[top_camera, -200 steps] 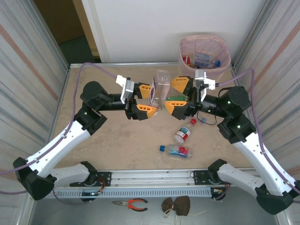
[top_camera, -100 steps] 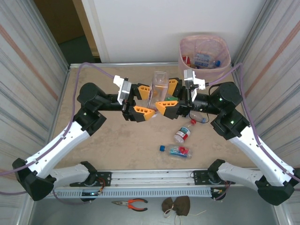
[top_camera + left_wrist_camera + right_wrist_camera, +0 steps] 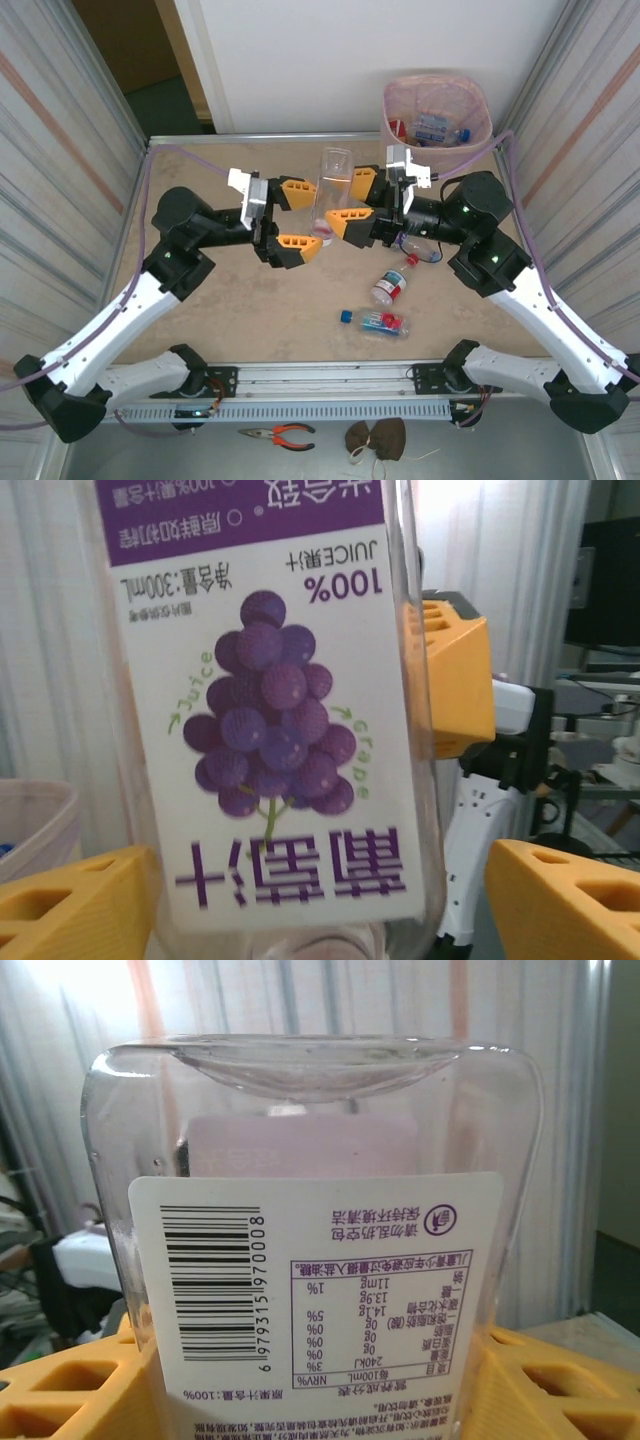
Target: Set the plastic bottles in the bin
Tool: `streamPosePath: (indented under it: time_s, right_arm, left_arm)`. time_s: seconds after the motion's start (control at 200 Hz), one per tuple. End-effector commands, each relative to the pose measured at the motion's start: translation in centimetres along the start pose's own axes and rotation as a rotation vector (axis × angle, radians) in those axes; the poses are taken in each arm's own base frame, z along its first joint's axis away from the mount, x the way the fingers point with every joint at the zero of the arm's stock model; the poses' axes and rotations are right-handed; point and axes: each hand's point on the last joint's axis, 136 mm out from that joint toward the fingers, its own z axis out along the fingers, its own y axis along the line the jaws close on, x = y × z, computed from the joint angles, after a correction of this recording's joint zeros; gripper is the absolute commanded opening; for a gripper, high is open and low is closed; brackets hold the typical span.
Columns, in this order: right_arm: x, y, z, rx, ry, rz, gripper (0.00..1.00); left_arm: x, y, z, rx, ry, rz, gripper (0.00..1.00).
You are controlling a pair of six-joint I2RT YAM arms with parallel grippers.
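Observation:
The bottle needs to go over the cream-pink bin point(image 3: 389, 108) next, so my right gripper should swing outward and lower it inside to release it. My left gripper is open.
A clear square plastic bottle point(image 3: 331, 188) with a purple grape label hangs above the table's middle, between both grippers. My right gripper point(image 3: 341, 203) is shut on it. In the right wrist view its orange fingers point(image 3: 560, 1385) press both sides of the bottle point(image 3: 310, 1260), flat base on top. My left gripper point(image 3: 308, 220) stands open, and in the left wrist view a gap shows between the bottle point(image 3: 270, 730) and its right finger point(image 3: 570, 890). The cream-pink bin point(image 3: 389, 108) stands at the far right with bottles point(image 3: 432, 127) inside.
Two more bottles lie on the table near the right arm: one with a red cap point(image 3: 388, 288) and one with a blue cap point(image 3: 375, 322). Another point(image 3: 420, 250) sits partly under the right gripper. Orange-handled pliers point(image 3: 281, 434) lie below the table's front rail.
The right gripper has closed on the bottle. The left gripper has opened and drawn back to the left. The bottle has shifted slightly left and stays aloft.

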Motion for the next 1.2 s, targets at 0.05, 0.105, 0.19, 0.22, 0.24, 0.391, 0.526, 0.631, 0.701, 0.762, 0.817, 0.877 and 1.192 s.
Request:
streamPosePath:
  time_s: [0.05, 0.105, 0.19, 0.22, 0.24, 0.391, 0.526, 0.631, 0.701, 0.762, 0.817, 0.877, 1.192]
  right_arm:
    - [-2.9, -3.8, -2.1, 0.228, -0.040, -0.066, 0.57]
    - [-3.2, -5.9, -2.8, 0.305, -0.034, -0.053, 0.56]
    - [-3.9, -9.7, -4.4, 0.454, -0.031, -0.026, 0.54]
    - [-4.2, -11.2, -5.3, 0.520, -0.033, -0.012, 0.53]
    - [-4.4, -12.2, -5.8, 0.565, -0.035, 0.001, 0.52]
    - [-5.0, -19.5, -10.0, 0.857, -0.014, 0.046, 0.47]
    - [-4.7, -25.6, -13.4, 1.080, 0.040, 0.067, 0.44]
    - [-3.7, -29.6, -14.9, 1.154, 0.100, 0.084, 0.43]
    - [-3.0, -31.8, -15.4, 1.174, 0.141, 0.104, 0.43]
    - [-2.9, -33.2, -15.7, 1.183, 0.171, 0.120, 0.43]
    - [-2.3, -34.4, -15.9, 1.189, 0.208, 0.148, 0.43]
    - [-1.2, -35.7, -16.1, 1.196, 0.251, 0.187, 0.43]
    - [6.1, -40.1, -15.1, 1.130, 0.469, 0.401, 0.43]
  left_arm:
    - [0.6, 0.7, -1.8, -0.141, 0.028, 0.035, 0.87]
    - [0.9, 0.8, -2.2, -0.167, 0.042, 0.032, 0.87]
    - [1.4, 0.7, -2.8, -0.187, 0.058, 0.029, 0.88]
    - [1.5, 0.5, -2.9, -0.190, 0.060, 0.030, 0.88]
    - [1.6, 0.5, -3.1, -0.193, 0.062, 0.030, 0.88]
    - [2.1, 0.3, -3.7, -0.217, 0.081, 0.026, 0.89]
    - [2.6, 0.2, -3.9, -0.217, 0.082, 0.012, 0.89]
    - [3.1, 0.3, -3.8, -0.215, 0.089, -0.008, 0.89]
    - [3.7, 0.5, -3.7, -0.215, 0.100, -0.023, 0.89]
    - [4.0, 0.6, -3.6, -0.216, 0.106, -0.029, 0.89]
    - [4.4, 0.8, -3.6, -0.218, 0.112, -0.038, 0.89]
    - [4.7, 1.0, -3.5, -0.221, 0.118, -0.047, 0.89]
    - [6.8, 2.3, -2.8, -0.227, 0.165, -0.093, 0.89]
